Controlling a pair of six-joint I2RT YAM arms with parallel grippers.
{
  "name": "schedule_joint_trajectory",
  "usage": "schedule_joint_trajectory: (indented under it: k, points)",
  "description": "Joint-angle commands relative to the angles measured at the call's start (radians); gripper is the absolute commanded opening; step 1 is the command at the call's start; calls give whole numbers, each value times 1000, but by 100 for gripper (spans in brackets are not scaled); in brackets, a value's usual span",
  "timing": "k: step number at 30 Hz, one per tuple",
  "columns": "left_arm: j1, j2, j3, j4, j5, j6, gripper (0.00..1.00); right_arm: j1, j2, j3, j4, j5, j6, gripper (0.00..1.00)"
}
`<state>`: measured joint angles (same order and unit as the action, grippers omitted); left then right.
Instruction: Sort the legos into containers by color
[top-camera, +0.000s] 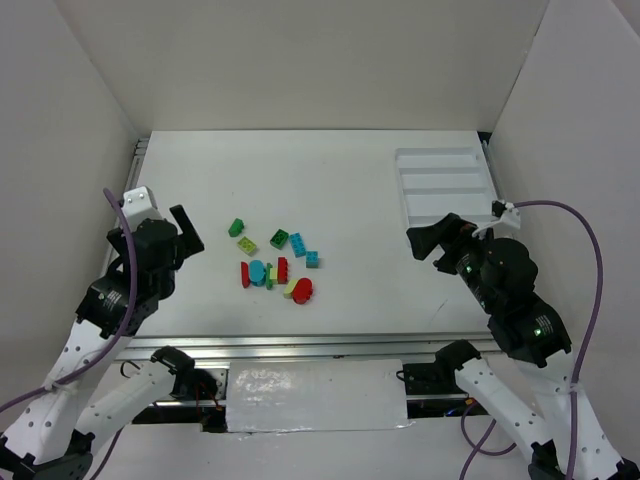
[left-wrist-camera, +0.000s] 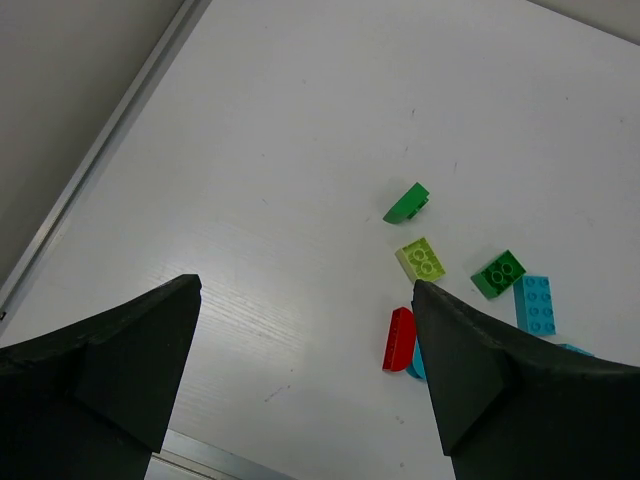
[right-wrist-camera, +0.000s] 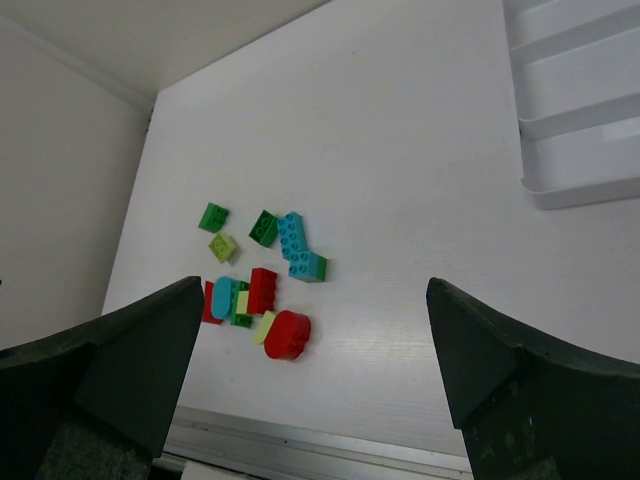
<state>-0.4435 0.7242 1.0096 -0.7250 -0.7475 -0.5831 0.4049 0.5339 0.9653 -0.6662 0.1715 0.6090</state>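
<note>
My right gripper needs to sweep left in the top view and descend around the small cyan brick (top-camera: 312, 259) (right-wrist-camera: 307, 266).
The legos lie in a loose cluster left of the table's middle: a green one (top-camera: 236, 227), a yellow-green one (top-camera: 247, 245), a cyan one (top-camera: 297, 244), a red brick (top-camera: 282, 269) and a rounded red one (top-camera: 301, 290), with a few more among them. The containers are the long compartments of a white tray (top-camera: 445, 185) at the back right, and nothing shows in them. My left gripper (top-camera: 182, 238) hovers open left of the cluster, empty (left-wrist-camera: 305, 290). My right gripper (top-camera: 430, 240) hovers open in front of the tray, also empty (right-wrist-camera: 315, 285). The right wrist view shows the cluster (right-wrist-camera: 262, 290) and the tray's corner (right-wrist-camera: 585, 190).
A metal rail (top-camera: 300, 345) runs along the table's near edge, and another (left-wrist-camera: 110, 140) along its left edge. White walls close in the left, back and right sides. A shiny taped patch (top-camera: 315, 395) lies between the arm bases.
</note>
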Motion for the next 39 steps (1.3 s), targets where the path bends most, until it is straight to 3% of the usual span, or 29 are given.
schedule_joint_trajectory:
  k: [1, 9, 13, 15, 17, 21, 26, 32, 39]
  points:
    - [5, 1, 3, 26, -21, -11, 100, -6, 29, 29, -13, -10, 3, 100]
    - [5, 14, 6, 27, -15, -6, 99, -6, 52, 12, 2, -29, -5, 100]
    - [8, 23, 7, 29, -9, -3, 100, 2, 266, 56, -24, -62, -2, 100]
    - [9, 26, 7, 29, -4, -3, 99, 66, 368, 82, -30, -58, 0, 100]
    - [11, 27, 7, 27, -4, -9, 99, 173, 506, 121, -13, 54, 27, 100]
    - [11, 32, 1, 21, -19, -11, 99, 248, 800, 220, 39, 91, 43, 100]
    - [11, 61, 3, 16, -12, -4, 100, 287, 1148, 396, 40, 98, 40, 86]
    - [12, 98, 11, 13, 10, 8, 100, 385, 1359, 536, 34, 111, 44, 85]
    - [12, 110, 12, 18, 30, 20, 100, 413, 1417, 530, 48, 141, 70, 78]
